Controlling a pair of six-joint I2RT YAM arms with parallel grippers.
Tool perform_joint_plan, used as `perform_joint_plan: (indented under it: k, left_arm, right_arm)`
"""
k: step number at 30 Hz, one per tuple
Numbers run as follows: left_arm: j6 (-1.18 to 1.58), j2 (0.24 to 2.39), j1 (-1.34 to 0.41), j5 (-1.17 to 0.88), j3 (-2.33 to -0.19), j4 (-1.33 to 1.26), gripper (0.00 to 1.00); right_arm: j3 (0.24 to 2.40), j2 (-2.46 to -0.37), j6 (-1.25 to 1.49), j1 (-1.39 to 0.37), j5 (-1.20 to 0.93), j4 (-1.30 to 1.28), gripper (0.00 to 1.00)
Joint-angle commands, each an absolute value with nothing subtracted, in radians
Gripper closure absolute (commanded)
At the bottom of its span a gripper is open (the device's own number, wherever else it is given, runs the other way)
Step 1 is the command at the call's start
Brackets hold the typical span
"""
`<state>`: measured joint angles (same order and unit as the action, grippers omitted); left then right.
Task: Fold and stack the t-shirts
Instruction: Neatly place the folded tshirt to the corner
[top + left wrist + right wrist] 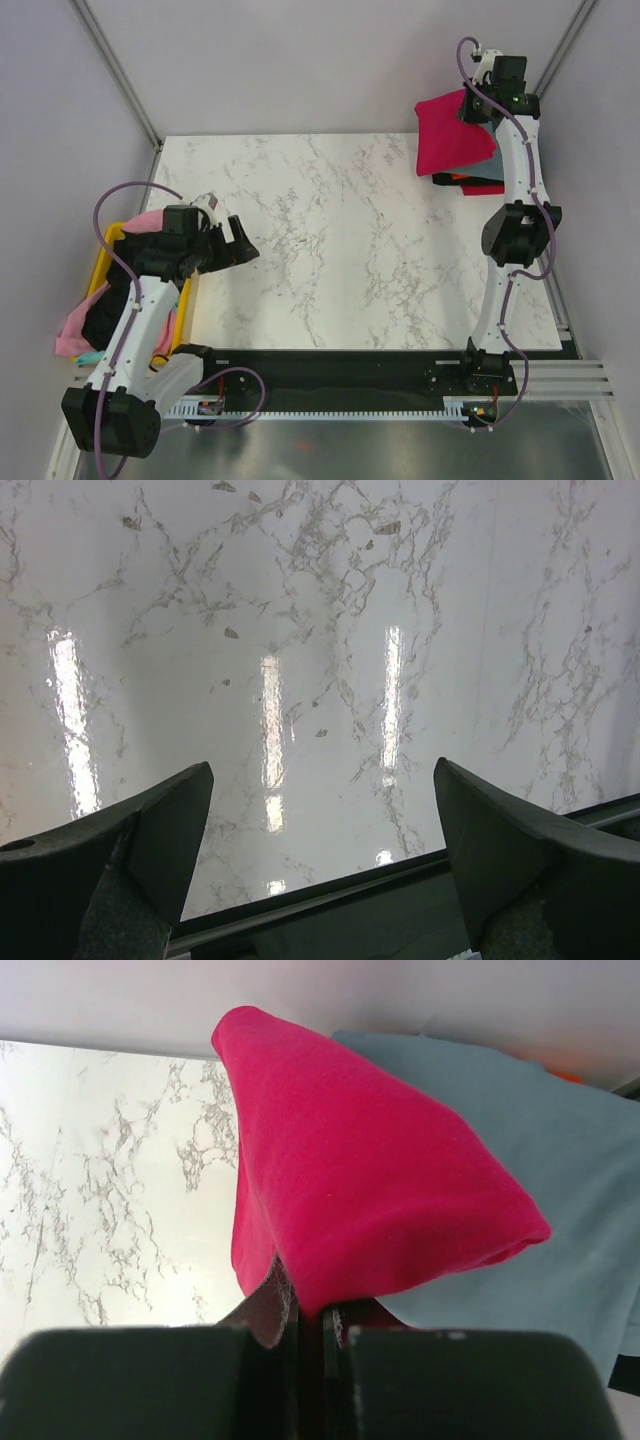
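Observation:
The red shirt (360, 1170) still hangs partly over bare marble, so my right gripper should next go to the right in the top view, then down over the grey-blue shirt (560, 1195) to release.
A folded crimson-red t-shirt (448, 130) hangs from my right gripper (476, 104), which is shut on its edge at the table's far right corner. In the right wrist view the red shirt (360, 1170) drapes out from my pinched gripper (312, 1322) above a folded grey-blue shirt (560, 1210). That grey-blue shirt (486, 160) lies on a stack with black and red layers (478, 184) under it. Pink (78, 325) and black (108, 312) shirts fill the yellow bin (104, 250) at the left. My left gripper (238, 243) is open and empty over the table's left edge (322, 770).
The white marble table (340, 250) spans the middle. The yellow bin stands off the table's left edge beside my left arm. Grey walls and metal frame posts (115, 65) close the back and sides. A black rail (330, 365) runs along the near edge.

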<state>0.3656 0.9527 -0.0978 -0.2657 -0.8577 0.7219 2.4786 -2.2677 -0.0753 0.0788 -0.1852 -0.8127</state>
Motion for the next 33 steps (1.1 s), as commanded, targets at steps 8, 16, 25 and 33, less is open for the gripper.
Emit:
perform_joint_plan:
  k: [8, 16, 25, 33]
  left_arm:
    - [0.36, 0.965, -0.098, -0.279, -0.85, 0.684, 0.01]
    - [0.36, 0.966, -0.098, -0.279, -0.848, 0.681, 0.02]
    - [0.362, 0.971, -0.098, -0.284, -0.847, 0.68, 0.01]
    - [0.361, 0.979, -0.1, -0.279, -0.844, 0.68, 0.02]
  right_arm:
    - [2.556, -2.195, -0.114, 0.146, -0.239, -0.755, 1.0]
    - [2.548, -2.181, -0.064, 0.206, -0.33, -0.719, 1.0]
    - [2.582, -2.292, -0.064, 0.261, -0.379, -0.696, 1.0]
    - [2.602, -2.427, -0.081, 0.299, -0.407, -0.581, 1.0]
